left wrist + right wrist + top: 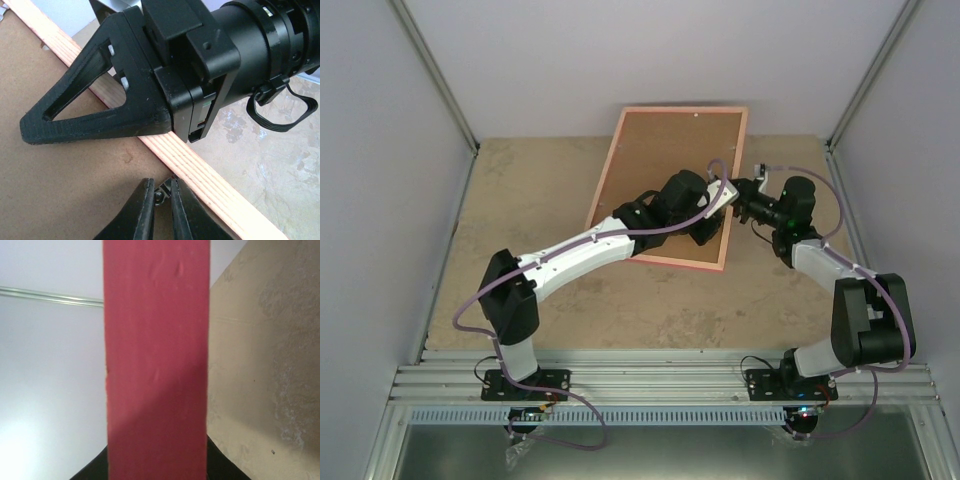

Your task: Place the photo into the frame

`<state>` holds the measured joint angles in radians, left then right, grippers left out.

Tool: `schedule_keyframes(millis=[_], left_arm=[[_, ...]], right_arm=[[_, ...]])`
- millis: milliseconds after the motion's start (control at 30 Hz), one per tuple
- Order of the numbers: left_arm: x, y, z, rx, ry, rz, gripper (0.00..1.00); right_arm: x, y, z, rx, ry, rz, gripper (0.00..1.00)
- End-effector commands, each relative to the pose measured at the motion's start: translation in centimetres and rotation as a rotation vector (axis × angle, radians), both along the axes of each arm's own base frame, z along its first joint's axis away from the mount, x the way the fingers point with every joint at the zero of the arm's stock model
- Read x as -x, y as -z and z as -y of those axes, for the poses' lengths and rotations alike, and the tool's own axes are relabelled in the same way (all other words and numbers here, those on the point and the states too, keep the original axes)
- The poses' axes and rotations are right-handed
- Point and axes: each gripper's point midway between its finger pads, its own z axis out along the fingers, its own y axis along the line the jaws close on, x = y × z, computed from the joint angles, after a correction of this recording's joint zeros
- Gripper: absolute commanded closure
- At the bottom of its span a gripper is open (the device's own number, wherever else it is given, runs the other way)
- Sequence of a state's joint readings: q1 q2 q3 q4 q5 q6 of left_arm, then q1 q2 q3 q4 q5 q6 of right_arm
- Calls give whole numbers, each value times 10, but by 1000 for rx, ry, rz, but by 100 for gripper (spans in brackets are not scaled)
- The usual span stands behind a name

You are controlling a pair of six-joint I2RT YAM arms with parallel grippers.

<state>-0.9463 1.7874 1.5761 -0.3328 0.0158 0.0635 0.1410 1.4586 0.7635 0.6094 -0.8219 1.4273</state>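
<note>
My right gripper should go up, then back and down to the tabletop by the frame's near bar, turn the frame (678, 110) over and release it, because its back faces up.
The frame (678, 110) is held back-up above the table, its pale wood rail (210, 186) around the brown backing board (655, 165). My left gripper (161, 200) is over the board by the frame's right rail, shut on a small metal clip (163, 192). My right gripper (733, 192) grips the frame's right rail, one finger (85, 120) lying over the board. In the right wrist view the rail's pink outer side (156, 365) fills the space between the fingers of the right gripper (156, 467). The photo is not in view.
The tan table (520, 210) is walled by white panels at the left, back and right. The frame's far end is in the air, short of the back wall. An aluminium rail (660, 385) carries both arm bases at the near edge.
</note>
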Motion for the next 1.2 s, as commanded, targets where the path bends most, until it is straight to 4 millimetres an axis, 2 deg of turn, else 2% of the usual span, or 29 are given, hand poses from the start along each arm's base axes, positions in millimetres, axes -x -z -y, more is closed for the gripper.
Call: schedule_keyframes(millis=[0, 100, 233, 333, 467, 600, 633, 733, 900, 1167], left_arm=[[-18, 15, 11, 16, -72, -10, 87], [-16, 1, 9, 41, -62, -2, 85], [0, -35, 3, 91, 12, 34, 69], [6, -61, -13, 115, 34, 55, 59], [0, -81, -52, 131, 10, 49, 41], [-2, -97, -97, 145, -33, 66, 16], [-1, -105, -110, 161, -57, 76, 11], [-8, -111, -144, 178, -128, 88, 1], [-26, -128, -209, 220, -299, 122, 1], [-41, -152, -298, 300, -542, 178, 1]], right_arm=[[40, -74, -28, -95, -187, 234, 99], [40, -76, -26, -86, -184, 252, 100], [33, -73, -20, -38, -171, 271, 99], [29, -72, -14, 1, -159, 290, 99], [25, -73, -10, 58, -151, 330, 99], [19, -80, -4, 153, -143, 402, 99], [17, -84, -2, 178, -140, 427, 99], [13, -97, 1, 254, -133, 499, 100], [8, -135, 4, 429, -122, 698, 99], [17, -177, 7, 770, -121, 1007, 99]])
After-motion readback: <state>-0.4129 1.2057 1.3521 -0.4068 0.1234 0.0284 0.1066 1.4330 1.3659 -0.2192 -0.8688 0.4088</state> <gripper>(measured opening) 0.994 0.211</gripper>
